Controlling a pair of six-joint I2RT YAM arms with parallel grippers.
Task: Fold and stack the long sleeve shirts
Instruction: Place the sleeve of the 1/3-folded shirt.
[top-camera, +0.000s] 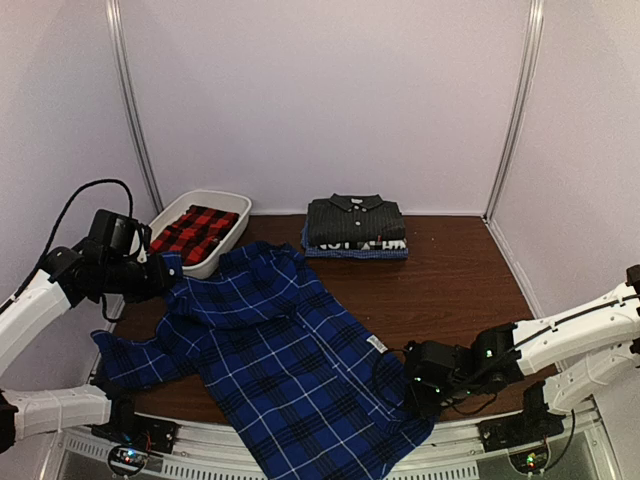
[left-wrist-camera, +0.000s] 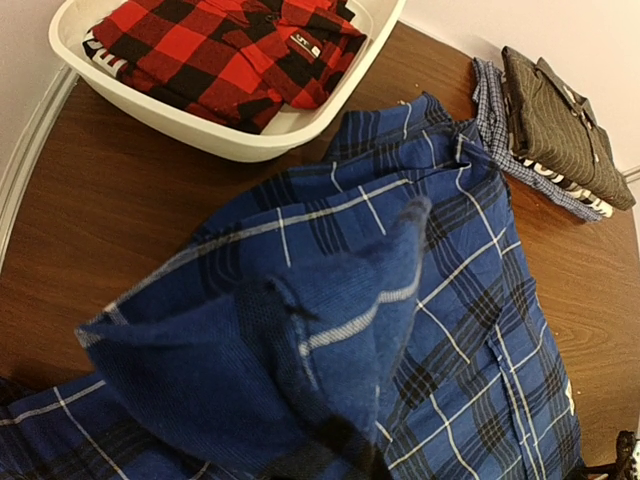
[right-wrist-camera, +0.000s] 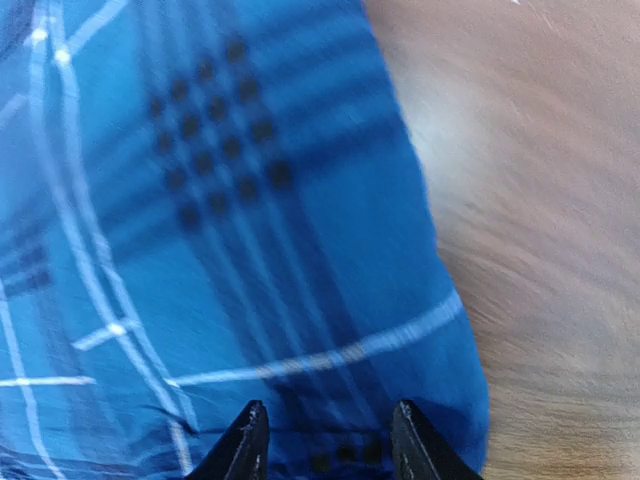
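The held part of the shirt still sticks out past the shirt's body, so my left gripper will next move across the shirt and down onto the cloth (top-camera: 346, 338) beside the white tag.
The blue-and-black plaid shirt (top-camera: 280, 360) lies spread across the near table, collar toward the back. My left gripper (top-camera: 165, 275) is shut on its upper left shoulder, and the cloth (left-wrist-camera: 330, 300) bunches up over the fingers in the left wrist view. At the shirt's lower right corner (right-wrist-camera: 200, 200), my right gripper (top-camera: 415, 395) (right-wrist-camera: 325, 420) is open, its fingertips just over the hem by the cloth's edge. A charcoal striped shirt (top-camera: 355, 220) (left-wrist-camera: 565, 120) sits folded at the back centre. The red-and-black plaid shirt (top-camera: 195, 232) (left-wrist-camera: 220, 50) lies folded in the tub.
The white plastic tub (top-camera: 228, 196) (left-wrist-camera: 180, 125) stands at the back left, close to the blue shirt's collar. Under the charcoal shirt lies another folded, light checked garment (top-camera: 355, 250) (left-wrist-camera: 500, 110). Bare brown table (top-camera: 450, 280) shows at the right. White walls close in the back and sides.
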